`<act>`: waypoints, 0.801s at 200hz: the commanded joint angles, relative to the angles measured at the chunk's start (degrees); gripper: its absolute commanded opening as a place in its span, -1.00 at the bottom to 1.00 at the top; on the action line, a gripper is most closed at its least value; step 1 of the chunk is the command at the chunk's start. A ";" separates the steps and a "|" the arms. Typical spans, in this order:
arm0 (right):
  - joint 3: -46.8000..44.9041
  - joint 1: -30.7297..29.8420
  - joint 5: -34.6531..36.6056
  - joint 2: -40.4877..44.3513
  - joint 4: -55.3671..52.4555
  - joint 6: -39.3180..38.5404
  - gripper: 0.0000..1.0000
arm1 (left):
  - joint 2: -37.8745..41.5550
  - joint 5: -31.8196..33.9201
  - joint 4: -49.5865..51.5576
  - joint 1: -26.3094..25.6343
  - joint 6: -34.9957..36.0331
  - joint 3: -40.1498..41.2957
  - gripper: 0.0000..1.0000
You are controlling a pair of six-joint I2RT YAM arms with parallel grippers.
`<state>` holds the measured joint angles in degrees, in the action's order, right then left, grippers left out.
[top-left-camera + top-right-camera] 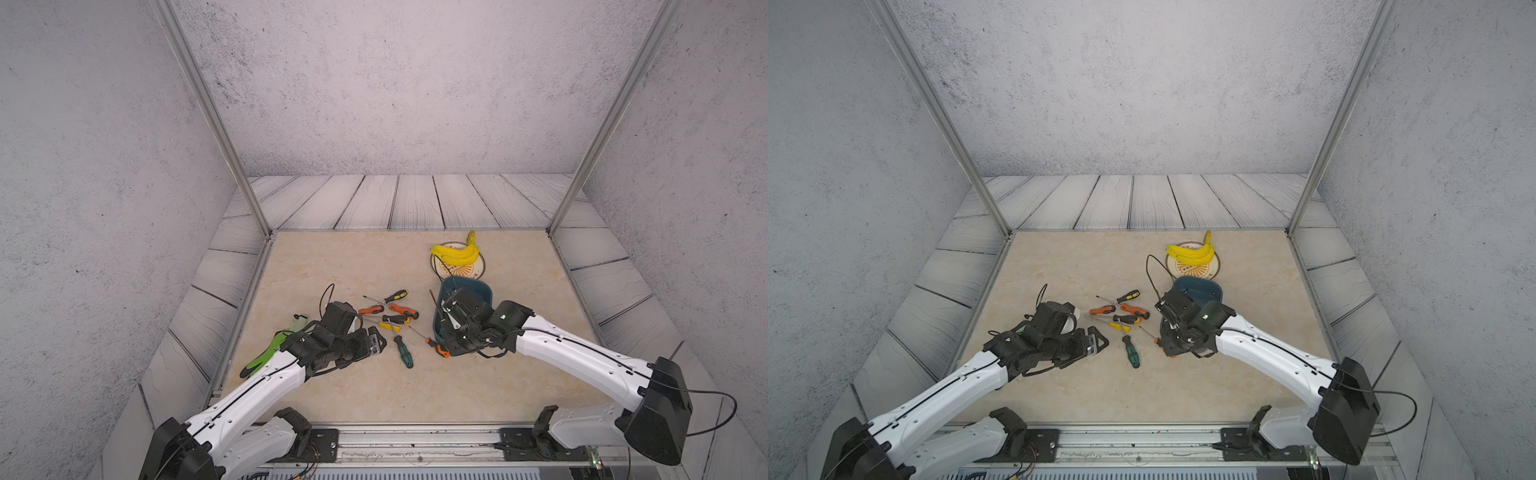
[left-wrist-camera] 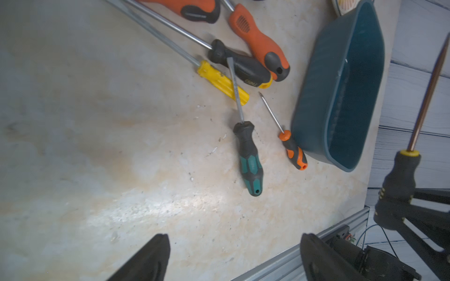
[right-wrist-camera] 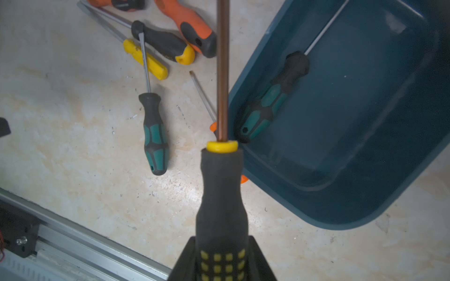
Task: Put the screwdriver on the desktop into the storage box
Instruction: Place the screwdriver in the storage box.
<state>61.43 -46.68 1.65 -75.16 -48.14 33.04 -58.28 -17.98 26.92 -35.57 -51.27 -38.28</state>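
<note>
I should move my right gripper outward, turn the stem of the yellow-dotted screwdriver along the box, lower it and let go, because the bare bottom of the box beside the teal-and-black screwdriver is outward of it and below it.
My right gripper [image 3: 221, 243] is shut on a screwdriver [image 3: 222, 194] with a black, yellow-dotted handle and a copper shaft. It holds the tool in the air at the near left rim of the teal storage box [image 3: 365, 150]. A teal-and-black screwdriver [image 3: 267, 102] lies inside the box. On the desktop [image 1: 353, 266] lie a teal-handled screwdriver [image 2: 248, 158], a small orange one [image 2: 293, 152] against the box wall [image 2: 316, 97], and several more in a pile [image 1: 390, 311]. My left gripper [image 2: 235, 237] hovers open near the teal-handled screwdriver, holding nothing.
A round plate [image 1: 478, 270] with yellow bananas [image 1: 455, 253] stands just behind the box. A green glove [image 1: 266, 353] lies at the desktop's left edge under the left arm. An aluminium rail [image 1: 415, 436] runs along the front edge.
</note>
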 commanded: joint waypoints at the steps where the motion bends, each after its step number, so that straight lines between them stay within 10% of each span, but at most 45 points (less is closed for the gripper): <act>1: -0.55 3.92 -2.48 2.60 0.42 1.25 -0.55 | -1.61 -2.39 -4.61 -1.86 1.06 -2.69 0.80; 160: -4.57 19.51 -12.24 -9.96 18.13 11.95 -0.54 | -8.31 -0.29 -7.51 -9.87 2.60 -5.50 0.80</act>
<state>55.13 -27.55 -9.43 -83.18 -33.30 42.94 -67.85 -19.73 18.70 -45.17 -49.10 -44.62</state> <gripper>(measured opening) 0.295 0.898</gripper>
